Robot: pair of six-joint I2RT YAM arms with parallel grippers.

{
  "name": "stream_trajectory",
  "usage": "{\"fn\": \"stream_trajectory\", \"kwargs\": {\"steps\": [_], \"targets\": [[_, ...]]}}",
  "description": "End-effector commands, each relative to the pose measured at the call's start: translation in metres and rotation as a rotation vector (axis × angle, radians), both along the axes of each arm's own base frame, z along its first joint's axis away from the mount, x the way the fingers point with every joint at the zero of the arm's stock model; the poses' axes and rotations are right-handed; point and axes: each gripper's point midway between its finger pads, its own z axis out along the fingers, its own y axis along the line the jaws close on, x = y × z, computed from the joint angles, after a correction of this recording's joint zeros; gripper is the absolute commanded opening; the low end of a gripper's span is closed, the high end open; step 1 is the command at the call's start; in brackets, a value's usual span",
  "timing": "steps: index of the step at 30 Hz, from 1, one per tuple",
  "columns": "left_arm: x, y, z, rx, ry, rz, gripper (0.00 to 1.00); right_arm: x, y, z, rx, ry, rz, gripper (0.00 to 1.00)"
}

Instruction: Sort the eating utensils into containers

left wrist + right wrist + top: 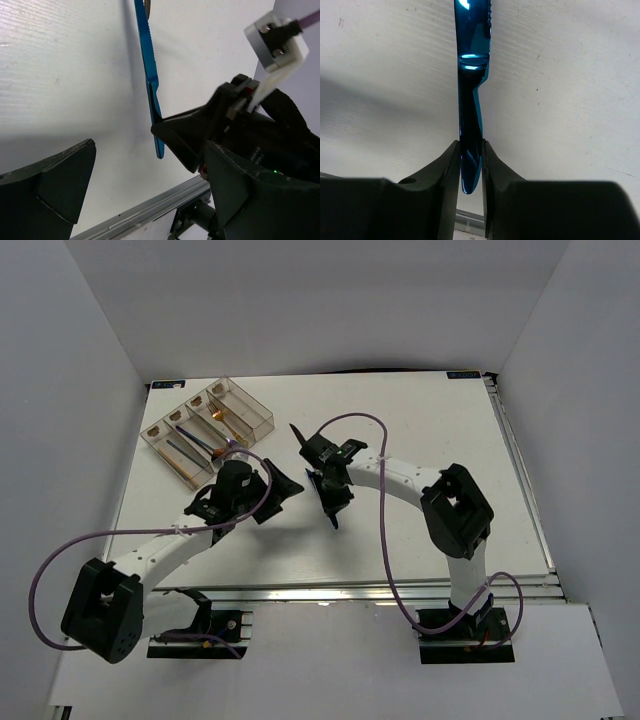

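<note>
I need to bring my left gripper toward the right in the top view onto the blue knife's blade [314,481] [150,69], because it sticks out free of my right gripper.
My right gripper [471,160] is shut on the handle end of a shiny blue knife [472,65], whose serrated blade points away from the fingers over the white table. The knife also shows in the left wrist view [150,75], with a black right finger [180,135] on its lower end. My left gripper [150,195] is open and empty, just left of the right gripper [325,475] in the top view. The clear organiser tray [262,410] stands at the far left and holds a gold fork [222,418] and dark utensils [192,442] in its compartments.
The metal rail of the table's near edge [145,212] runs just below the left gripper. White walls enclose the table on three sides. A purple cable [385,440] loops over the right arm.
</note>
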Motion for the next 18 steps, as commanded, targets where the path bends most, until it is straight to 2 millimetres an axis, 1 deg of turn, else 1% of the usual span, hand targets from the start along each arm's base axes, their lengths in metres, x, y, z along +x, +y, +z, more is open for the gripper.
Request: {"fn": "stream_trajectory", "kwargs": {"steps": [1, 2, 4, 8, 12, 13, 15, 16, 18], "targets": [[0.005, -0.009, 0.003, -0.06, -0.013, 0.025, 0.98, 0.0, 0.006, 0.02, 0.052, -0.035, 0.032, 0.0], [0.005, -0.009, -0.006, -0.055, 0.01, 0.033, 0.98, -0.001, 0.006, 0.021, 0.053, -0.039, 0.034, 0.0], [0.007, -0.013, -0.006, -0.067, 0.005, 0.036, 0.98, -0.002, 0.006, 0.02, 0.046, -0.03, 0.036, 0.0], [0.012, -0.019, 0.0, -0.087, -0.014, 0.051, 0.98, -0.003, 0.009, 0.03, 0.068, -0.046, 0.048, 0.0], [0.015, -0.029, 0.0, -0.121, -0.008, 0.049, 0.98, -0.007, 0.015, 0.039, 0.105, -0.053, 0.061, 0.0], [0.015, -0.029, -0.008, -0.108, 0.015, 0.054, 0.98, -0.008, 0.016, 0.04, 0.109, -0.053, 0.062, 0.0], [0.014, -0.034, -0.018, -0.109, 0.048, 0.059, 0.96, -0.009, 0.016, 0.037, 0.113, -0.043, 0.06, 0.0], [0.013, -0.036, -0.031, -0.094, 0.081, 0.059, 0.95, -0.011, 0.017, 0.036, 0.114, -0.04, 0.06, 0.0], [0.007, -0.044, -0.044, -0.085, 0.123, 0.051, 0.93, -0.013, 0.017, 0.034, 0.124, -0.033, 0.06, 0.0]]}}
